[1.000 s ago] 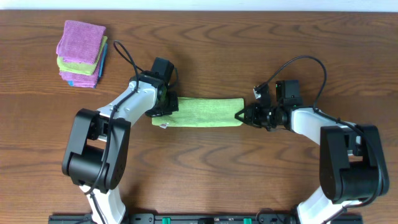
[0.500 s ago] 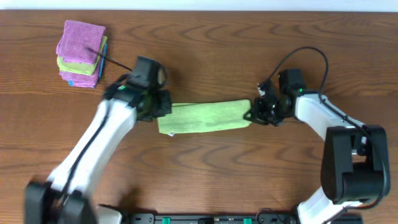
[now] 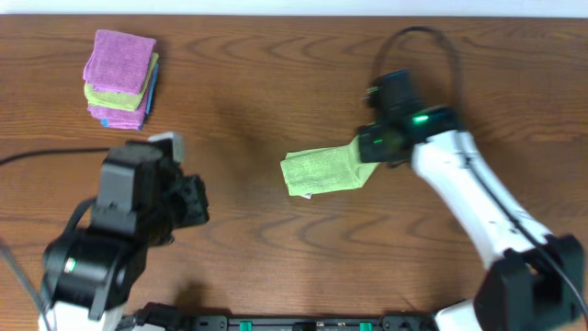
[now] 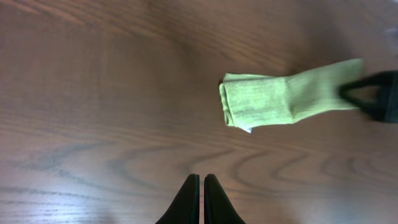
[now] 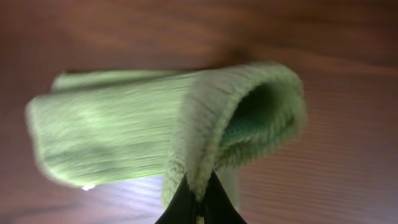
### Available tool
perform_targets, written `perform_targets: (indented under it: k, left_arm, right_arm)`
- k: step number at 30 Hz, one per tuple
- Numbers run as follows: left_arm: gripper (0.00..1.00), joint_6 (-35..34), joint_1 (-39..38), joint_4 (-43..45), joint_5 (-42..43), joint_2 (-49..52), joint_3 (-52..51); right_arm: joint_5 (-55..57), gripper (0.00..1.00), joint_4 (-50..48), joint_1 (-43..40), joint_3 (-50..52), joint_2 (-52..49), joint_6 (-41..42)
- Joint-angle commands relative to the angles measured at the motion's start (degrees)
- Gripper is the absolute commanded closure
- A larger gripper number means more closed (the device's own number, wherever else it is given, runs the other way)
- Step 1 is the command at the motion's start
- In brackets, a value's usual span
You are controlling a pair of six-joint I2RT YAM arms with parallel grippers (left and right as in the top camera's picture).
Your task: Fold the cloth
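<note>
The cloth's lifted end in my right gripper should go over the flat cloth next and down toward its opposite end, and I should release it there, because that part of the cloth is still uncovered.
The green cloth [image 3: 322, 171] lies folded in a strip on the wooden table, its right end lifted. It also shows in the left wrist view [image 4: 273, 101] and fills the right wrist view [image 5: 143, 127]. My right gripper [image 3: 369, 156] is shut on the cloth's right end and holds it doubled over above the rest; its jaws [image 5: 199, 198] pinch the cloth edge. My left gripper [image 4: 200, 186] is shut and empty, raised above bare table, well to the left of the cloth. The left arm [image 3: 138, 211] sits at the lower left.
A stack of folded cloths [image 3: 121, 78], pink on top with green and blue beneath, lies at the far left of the table. The right arm's cable [image 3: 432, 41] loops above it.
My left gripper let go of the cloth's left end and pulled back to the lower left. My right gripper lifted the cloth's right end.
</note>
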State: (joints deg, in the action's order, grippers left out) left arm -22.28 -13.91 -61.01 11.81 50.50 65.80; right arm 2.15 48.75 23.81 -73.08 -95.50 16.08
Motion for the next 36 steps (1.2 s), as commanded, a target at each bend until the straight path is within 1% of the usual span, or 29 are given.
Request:
perform_targets:
  k: [1, 4, 8, 12, 16, 17, 19, 21, 22, 24, 26, 28, 31, 33, 36]
  left_arm:
    - [0.94, 0.0, 0.1, -2.3, 0.3, -3.3, 0.4]
    - [0.94, 0.0, 0.1, -4.2, 1.0, -5.0, 0.4]
    - [0.94, 0.0, 0.1, -5.8, 1.6, -5.2, 0.4]
    - [0.94, 0.0, 0.1, -5.9, 1.6, -5.2, 0.4]
    - [0.91, 0.0, 0.1, -5.9, 1.5, -5.2, 0.4]
    - [0.91, 0.0, 0.1, -5.9, 1.3, -5.2, 0.3]
    - [0.89, 0.0, 0.1, -5.9, 0.2, -5.2, 0.3]
    - [0.87, 0.0, 0.1, -5.9, -1.3, -5.2, 0.3]
    - [0.85, 0.0, 0.1, -5.9, -1.9, -5.2, 0.3]
    - [0.83, 0.0, 0.1, -5.9, -2.6, -5.1, 0.3]
    - [0.83, 0.0, 0.1, -5.9, -2.8, -4.9, 0.3]
    - [0.83, 0.0, 0.1, -6.0, -2.9, -4.6, 0.2]
    - [0.84, 0.0, 0.1, -6.0, -3.5, -4.2, -0.2]
    - [0.83, 0.0, 0.1, -5.6, -4.0, -3.7, -1.1]
    - [0.82, 0.0, 0.1, -3.5, -4.1, -2.9, -3.8]
  right_arm:
    - [3.2, 0.99, -0.9, 5.0, 0.0, -4.3, 3.7]
    - [2.1, 0.99, -2.7, 8.6, 0.0, -6.8, 3.8]
    - [2.1, 0.99, -5.4, 12.4, 0.0, -7.5, 4.3]
    - [0.6, 0.98, -7.1, 14.6, 0.0, -7.5, 4.8]
    - [-1.1, 0.98, -8.6, 16.0, 0.0, -7.5, 4.9]
    - [-2.3, 0.96, -9.0, 16.1, 0.0, -7.5, 4.9]
    - [-6.0, 0.76, -10.1, 16.3, 0.0, -7.6, 4.9]
    - [-14.4, 0.56, -12.0, 16.4, 0.0, -7.6, 4.9]
    - [-18.0, 0.52, -12.9, 16.4, 0.0, -7.6, 4.9]
    - [-24.2, 0.53, -14.5, 16.4, 0.0, -7.6, 4.9]
    - [-26.9, 0.54, -15.2, 16.3, 0.0, -7.6, 4.9]
    - [-26.8, 0.56, -15.0, 15.9, 0.0, -7.6, 4.7]
    - [-26.8, 0.63, -14.6, 14.4, 0.0, -7.1, 4.7]
    - [-26.2, 0.64, -14.3, 13.2, 0.0, -6.5, 4.6]
    - [-19.4, 0.63, -12.1, 11.6, 0.0, -6.1, 4.0]
